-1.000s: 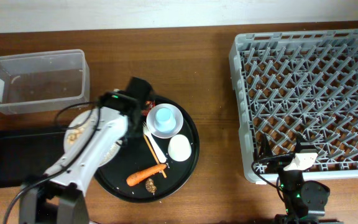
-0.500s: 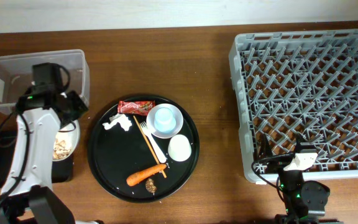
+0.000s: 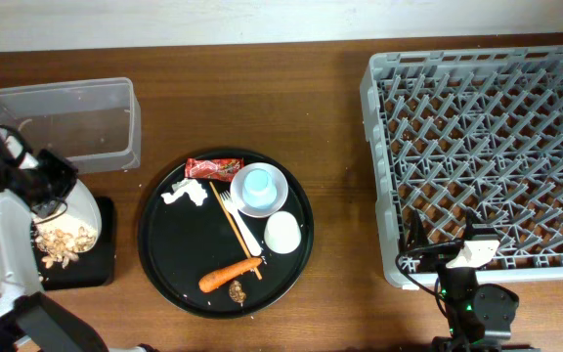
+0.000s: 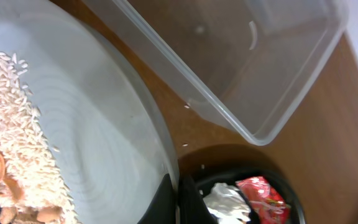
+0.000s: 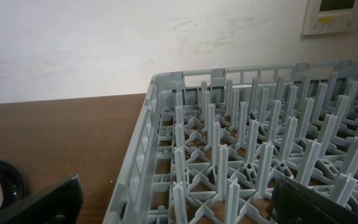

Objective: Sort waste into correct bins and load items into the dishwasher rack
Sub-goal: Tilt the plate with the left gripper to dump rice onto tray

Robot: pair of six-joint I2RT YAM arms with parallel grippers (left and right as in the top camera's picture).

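Note:
I tip off the rice next, then take the plate to the round tray's bare part (image 3: 182, 242), right of my left gripper in the overhead view, and release.
My left gripper (image 3: 55, 186) is shut on the rim of the white plate (image 3: 74, 213) and holds it over the flat black tray (image 3: 104, 256) at the far left. Pale rice crumbs and brown bits (image 3: 62, 244) lie on the plate's lower part. In the left wrist view the jaws (image 4: 180, 200) pinch the plate (image 4: 92, 137), with rice (image 4: 11, 130) on it. The clear tub (image 3: 62, 119) stands just behind. The grey dishwasher rack (image 3: 487, 147) fills the right. My right gripper (image 3: 454, 256) is open and empty at the rack's front left corner (image 5: 166, 124).
The round black tray (image 3: 179, 264) holds the red wrapper (image 3: 213, 168), white tissue (image 3: 186, 193), light-blue cup (image 3: 258, 183) inside the white bowl (image 3: 274, 201), small white cup (image 3: 282, 233), fork (image 3: 231, 207), carrot (image 3: 230, 277) and a brown bit (image 3: 236, 289).
My left arm has carried the plate off the round tray and leftward to over the flat black tray. The right arm has not moved.

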